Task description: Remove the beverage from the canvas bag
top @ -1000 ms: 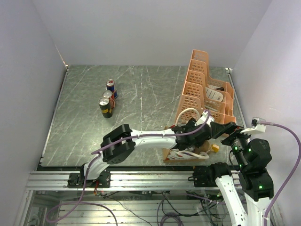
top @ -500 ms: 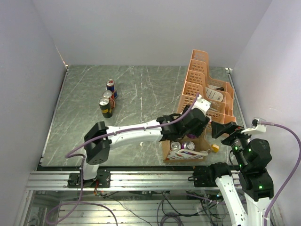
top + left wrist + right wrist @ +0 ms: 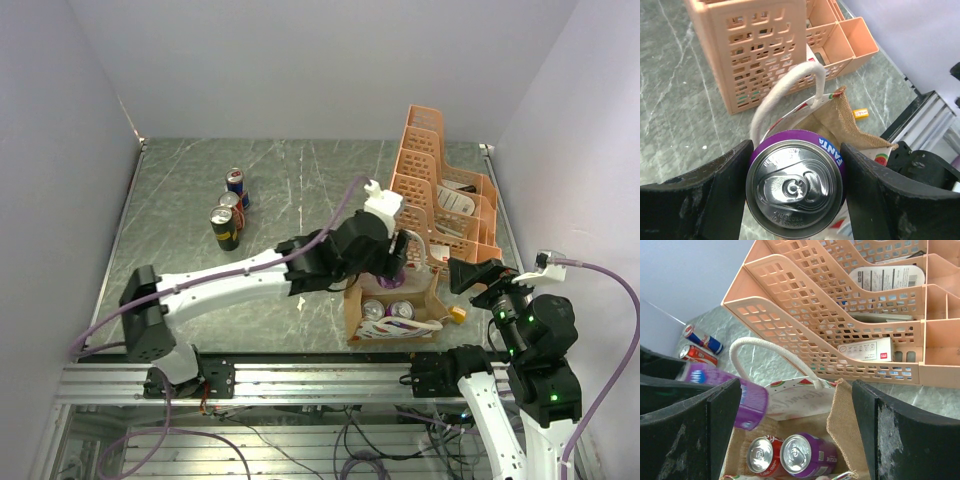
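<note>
My left gripper will carry the Fanta to its left in the top view, then lower and release it on the bare tabletop beside the dark can.
The canvas bag (image 3: 352,310) stands open at the table's near right, white loop handle (image 3: 767,347) upright. Inside lie a red can (image 3: 761,455) and a purple can (image 3: 810,456). My left gripper (image 3: 385,262) is shut on a purple Fanta can (image 3: 797,187) and holds it above the bag's far edge; the can also shows in the right wrist view (image 3: 737,395). My right gripper (image 3: 468,274) is open and empty just right of the bag, its jaws wide on either side of the bag's mouth (image 3: 797,385).
An orange lattice rack (image 3: 440,190) with papers and boxes stands right behind the bag. Three cans (image 3: 229,207) stand on the table at the far left. A small yellow piece (image 3: 457,314) lies by the bag's right side.
My left gripper was down in the bag; it has risen out and back to the left with the purple Fanta can in its jaws. The right arm has not moved.
</note>
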